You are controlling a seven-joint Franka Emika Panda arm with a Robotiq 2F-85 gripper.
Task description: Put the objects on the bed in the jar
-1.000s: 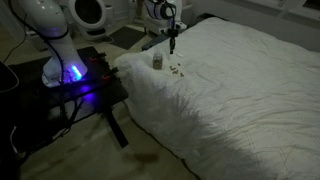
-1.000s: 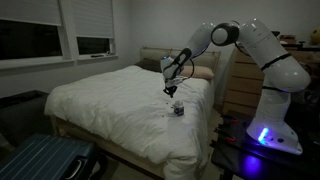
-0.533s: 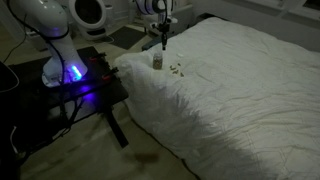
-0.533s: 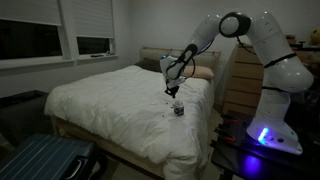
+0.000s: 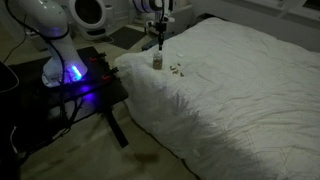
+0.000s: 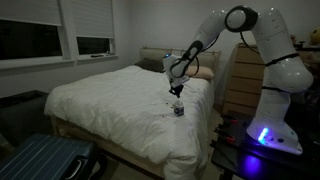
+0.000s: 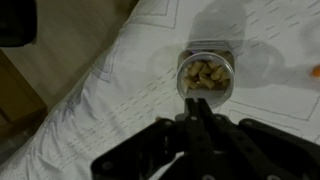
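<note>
My gripper moves down toward the rim of the jar's opening (image 5: 157, 54) (image 7: 206, 75) below it next. It then lets go there, since the gathered tan bits lie inside.
The jar (image 5: 157, 61) stands upright near the edge of the white quilted bed (image 5: 240, 90). My gripper (image 5: 157, 45) hangs directly above it, pointing down. In the wrist view the jar (image 7: 205, 77) lies just beyond my shut fingertips (image 7: 197, 103), and several tan bits (image 7: 206, 71) lie inside it. Whether a bit is pinched between the fingers does not show. A few small dark objects (image 5: 176, 69) lie loose on the cover beside the jar. In both exterior views the gripper (image 6: 176, 91) is a short way above the jar (image 6: 178, 109).
The robot's base with a blue light (image 5: 72, 72) stands on a black table (image 5: 95, 92) beside the bed. A pillow (image 6: 205, 72) and a wooden dresser (image 6: 238, 80) are at the head end. A suitcase (image 6: 40, 160) lies on the floor.
The gripper, still shut, has moved sideways from above the loose objects to directly over the jar.
</note>
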